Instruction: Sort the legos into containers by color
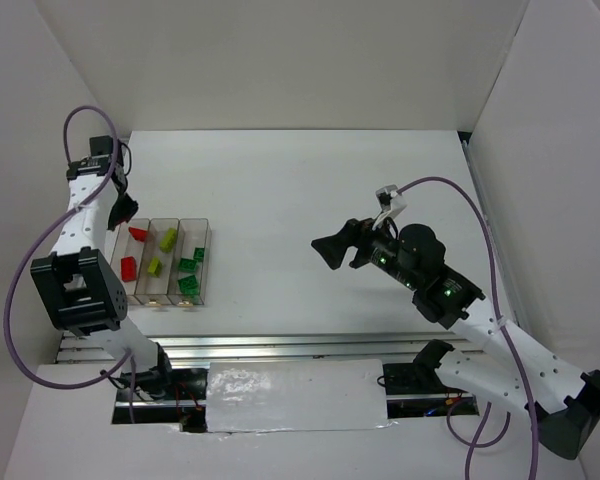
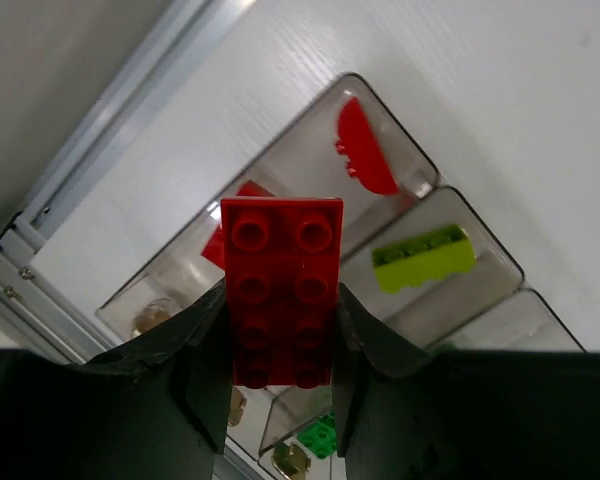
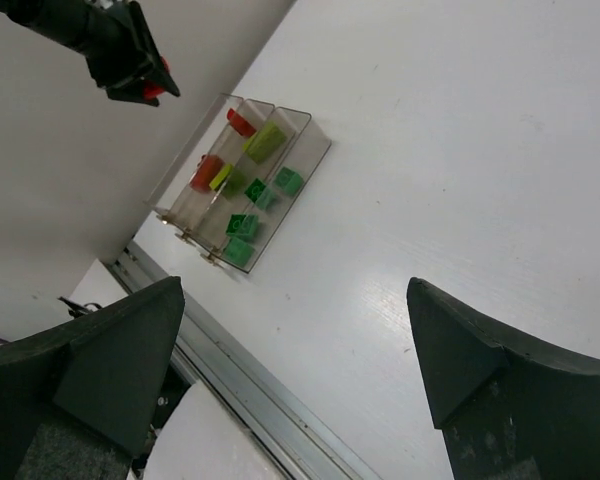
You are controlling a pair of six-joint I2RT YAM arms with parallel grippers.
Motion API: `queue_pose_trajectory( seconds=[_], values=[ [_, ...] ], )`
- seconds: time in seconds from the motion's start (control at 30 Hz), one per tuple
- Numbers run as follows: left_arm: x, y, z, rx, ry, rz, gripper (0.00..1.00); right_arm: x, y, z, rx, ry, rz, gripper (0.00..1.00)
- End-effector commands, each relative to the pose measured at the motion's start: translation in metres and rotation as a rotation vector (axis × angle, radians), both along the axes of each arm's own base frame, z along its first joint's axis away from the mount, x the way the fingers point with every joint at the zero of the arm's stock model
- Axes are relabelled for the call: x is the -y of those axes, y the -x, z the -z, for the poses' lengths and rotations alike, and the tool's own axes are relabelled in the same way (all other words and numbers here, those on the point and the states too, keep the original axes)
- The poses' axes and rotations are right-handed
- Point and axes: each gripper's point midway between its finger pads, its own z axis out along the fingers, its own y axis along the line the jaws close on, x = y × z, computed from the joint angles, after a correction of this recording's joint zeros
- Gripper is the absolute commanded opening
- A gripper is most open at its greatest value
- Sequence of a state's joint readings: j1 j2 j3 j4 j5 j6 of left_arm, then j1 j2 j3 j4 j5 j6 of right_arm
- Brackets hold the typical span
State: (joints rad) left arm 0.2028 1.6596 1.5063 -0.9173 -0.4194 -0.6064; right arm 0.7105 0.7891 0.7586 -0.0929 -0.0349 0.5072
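Note:
I need to lower my left gripper next and bring it back over the gap between the red pieces to let go of the brick, since only those are in the tray below.
My left gripper (image 1: 123, 208) is shut on a red lego brick (image 2: 283, 290), studs facing the camera, and holds it above the far end of the leftmost of three joined clear containers (image 1: 148, 290). That tray holds a curved red piece (image 2: 363, 150) and another red brick (image 1: 129, 266). The middle tray holds yellow-green bricks (image 1: 167, 238), one also in the left wrist view (image 2: 423, 258). The right tray holds green bricks (image 1: 189, 284). My right gripper (image 1: 330, 248) is open and empty, raised over the middle of the table, its fingers (image 3: 110, 360) spread wide.
White walls close in the table on the left, back and right. A metal rail (image 1: 280, 345) runs along the near edge. The right wrist view shows the trays (image 3: 315, 150) and the left gripper (image 3: 130, 60) in the distance.

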Motion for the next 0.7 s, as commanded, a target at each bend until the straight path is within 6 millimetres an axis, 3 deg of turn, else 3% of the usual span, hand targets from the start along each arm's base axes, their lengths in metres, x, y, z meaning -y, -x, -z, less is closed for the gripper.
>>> queue_pose_trajectory(
  seconds=[0.0,0.2,0.33,0.5,0.67],
  values=[
    [-0.030,0.018,-0.018,-0.005,-0.076,-0.147,0.00,-0.004,0.000,0.008,-0.007,0.018,-0.018,1.00],
    [-0.051,0.032,0.017,-0.071,-0.060,-0.216,0.04,-0.010,0.002,0.020,-0.037,0.039,-0.058,1.00],
    [-0.046,0.031,0.039,-0.088,-0.025,-0.192,0.12,-0.016,0.001,0.032,-0.062,0.061,-0.082,1.00],
    [-0.036,0.028,0.051,-0.075,0.022,-0.152,0.22,-0.025,-0.001,0.041,-0.100,0.068,-0.110,1.00],
    [-0.027,0.031,0.069,-0.099,0.072,-0.128,0.40,-0.031,-0.002,0.038,-0.108,0.041,-0.127,1.00]
  ],
)
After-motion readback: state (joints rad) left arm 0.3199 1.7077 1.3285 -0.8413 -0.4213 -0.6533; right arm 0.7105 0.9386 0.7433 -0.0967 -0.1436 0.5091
